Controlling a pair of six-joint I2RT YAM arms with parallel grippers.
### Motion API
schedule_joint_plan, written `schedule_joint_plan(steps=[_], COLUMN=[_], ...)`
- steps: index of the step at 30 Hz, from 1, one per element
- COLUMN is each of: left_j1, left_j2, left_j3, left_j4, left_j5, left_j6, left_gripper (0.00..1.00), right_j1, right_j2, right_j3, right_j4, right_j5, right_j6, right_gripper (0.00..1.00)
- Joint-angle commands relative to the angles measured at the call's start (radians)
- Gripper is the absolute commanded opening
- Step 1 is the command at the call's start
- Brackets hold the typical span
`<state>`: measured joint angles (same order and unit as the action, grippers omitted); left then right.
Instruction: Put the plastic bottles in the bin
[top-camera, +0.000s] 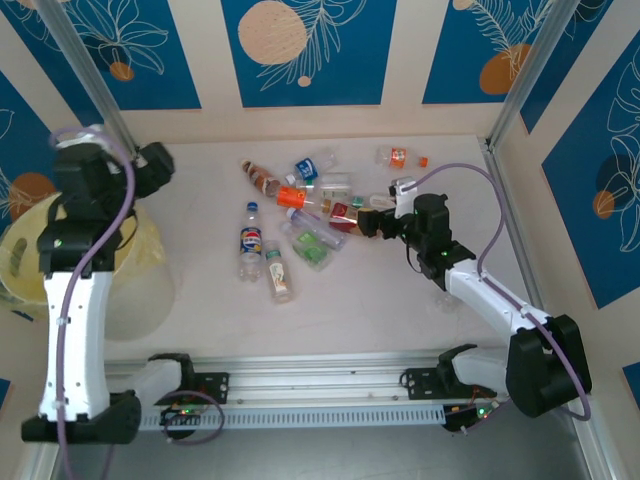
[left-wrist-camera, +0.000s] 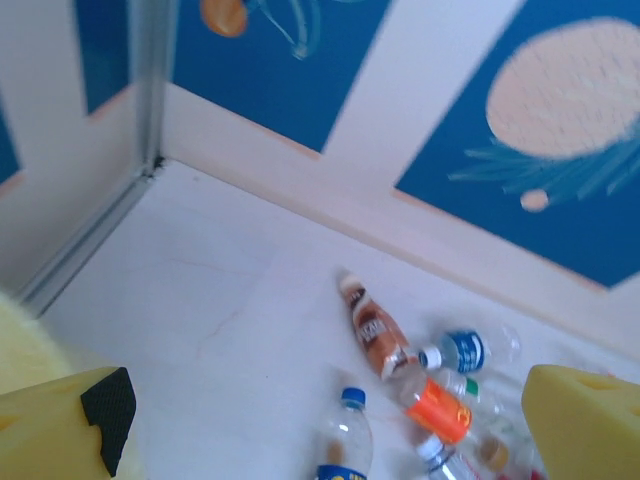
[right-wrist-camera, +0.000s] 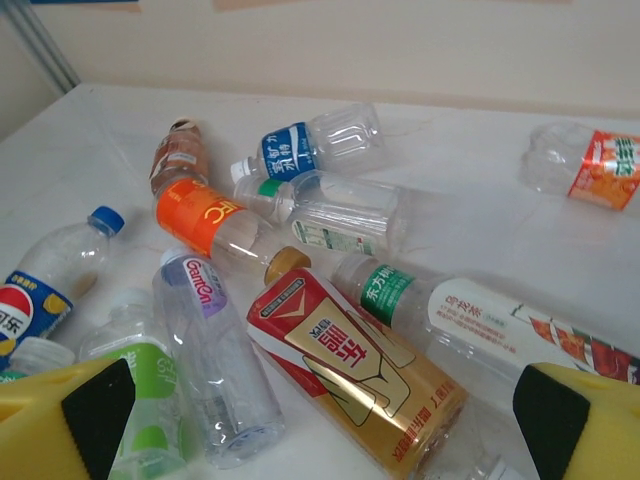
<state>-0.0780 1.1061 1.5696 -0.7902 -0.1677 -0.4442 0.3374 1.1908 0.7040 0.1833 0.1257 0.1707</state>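
My left gripper swings away from the bin (top-camera: 150, 275) next and lowers onto the blue-capped bottle's upper body (top-camera: 250, 223), since that bottle lies nearest the bin.
Several plastic bottles (top-camera: 310, 215) lie in a loose pile at mid-table, with a blue-capped one (top-camera: 250, 240) at its left and an orange-labelled one (top-camera: 397, 156) apart at the back right. The pale yellow bin (top-camera: 150, 275) stands at the left edge. My left gripper (top-camera: 152, 165) is open and empty, raised above the bin's far side; its wrist view looks toward a brown bottle (left-wrist-camera: 375, 330) and an orange-labelled bottle (left-wrist-camera: 437, 408). My right gripper (top-camera: 372, 222) is open above the pile's right side, and a red and gold bottle (right-wrist-camera: 360, 370) lies below and ahead of its fingers (right-wrist-camera: 95, 410).
Aluminium posts (top-camera: 90, 70) (top-camera: 530, 70) rise at the back corners and high patterned walls enclose the table's back and sides. A metal rail (top-camera: 320, 385) runs along the near edge between the arm bases. Bare table lies between the bin and the pile.
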Motion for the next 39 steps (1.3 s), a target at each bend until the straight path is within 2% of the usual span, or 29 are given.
schedule_joint_plan(steps=[1,5,8,12,16,21,27,32,36,39], left_j1=[-0.17,-0.298,-0.355,-0.349,-0.313,-0.303,-0.29,-0.271,-0.263,-0.263], left_j2=[0.094,0.225,0.335,0.462,0.584,0.697,0.766,0.797,0.821,0.841], left_j3=[0.014,0.005,-0.03,-0.101,-0.113,-0.135,-0.184,-0.24,-0.265,-0.271], left_j4=[-0.042,-0.033,-0.009,0.061,0.103,0.135,0.185,0.241,0.262,0.276], left_j5=[-0.2,-0.232,-0.251,-0.189,-0.021,0.024,-0.035,-0.008,-0.003,0.0], left_j6=[0.072,0.073,0.055,0.011,0.024,0.042,0.015,0.0,0.007,0.009], left_gripper=[1.0,1.0,1.0,1.0,1.0,1.0,0.99,0.88,0.74,0.74], right_j1=[-0.004,-0.006,-0.006,-0.005,0.001,0.009,0.019,0.031,0.038,0.044], right_j2=[-0.018,-0.047,-0.058,-0.056,-0.063,-0.077,-0.083,-0.085,-0.087,-0.088], right_j3=[0.021,-0.002,-0.016,-0.016,-0.01,-0.018,-0.018,-0.01,-0.009,-0.009], right_j4=[-0.019,-0.008,0.005,-0.006,-0.029,-0.041,-0.057,-0.074,-0.082,-0.084], right_j5=[-0.037,-0.034,-0.034,-0.029,-0.02,0.002,0.012,0.026,0.035,0.042], right_j6=[0.092,0.099,0.116,0.121,0.1,0.088,0.083,0.071,0.069,0.066], right_gripper=[0.99,0.99,0.99,0.99,0.99,0.99,0.99,0.99,0.99,0.99])
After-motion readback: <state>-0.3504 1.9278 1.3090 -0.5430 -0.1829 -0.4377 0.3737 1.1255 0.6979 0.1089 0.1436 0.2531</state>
